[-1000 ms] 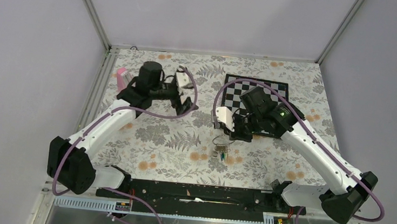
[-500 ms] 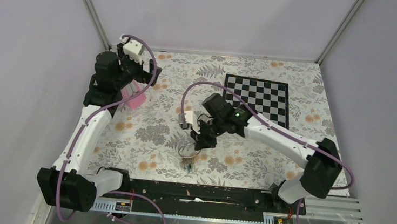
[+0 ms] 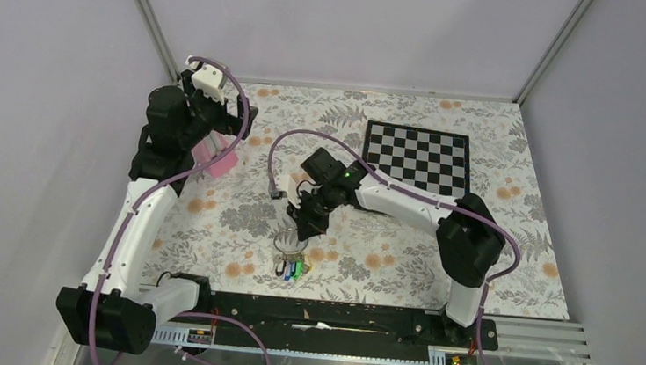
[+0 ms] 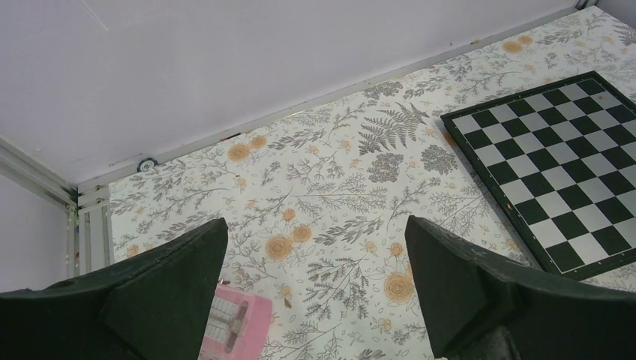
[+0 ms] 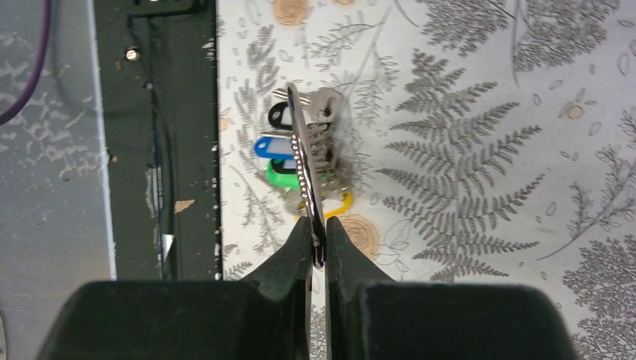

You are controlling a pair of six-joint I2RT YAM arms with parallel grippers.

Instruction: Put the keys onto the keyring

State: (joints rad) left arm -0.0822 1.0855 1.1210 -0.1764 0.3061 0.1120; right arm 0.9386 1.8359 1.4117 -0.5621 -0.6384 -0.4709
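Note:
My right gripper will next move outward and down and let go of the keyring on the fern print (image 5: 461,176), because that cloth is below the gripper, outward of the tags.
My right gripper (image 3: 302,225) (image 5: 319,244) is shut on the keyring (image 3: 291,249), pinching a thin silver wire ring (image 5: 304,161) seen edge-on. Black (image 5: 279,114), blue (image 5: 270,146), green (image 5: 281,169) and yellow (image 5: 339,205) tags hang under it just above the floral cloth, near the front edge. A blurred silver toothed piece (image 5: 324,139), seemingly one of the keys, sits against the ring. My left gripper (image 3: 216,113) (image 4: 315,232) is wide open and holds nothing, raised at the back left.
A pink box (image 3: 218,157) (image 4: 232,326) lies below the left gripper. The checkerboard (image 3: 417,155) (image 4: 555,172) sits at the back right. A black rail (image 3: 317,314) (image 5: 157,150) runs along the front edge, close to the tags.
The right arm carried the keyring left and toward the front edge. The left arm swung from mid-table to the back-left corner and its jaws opened wider.

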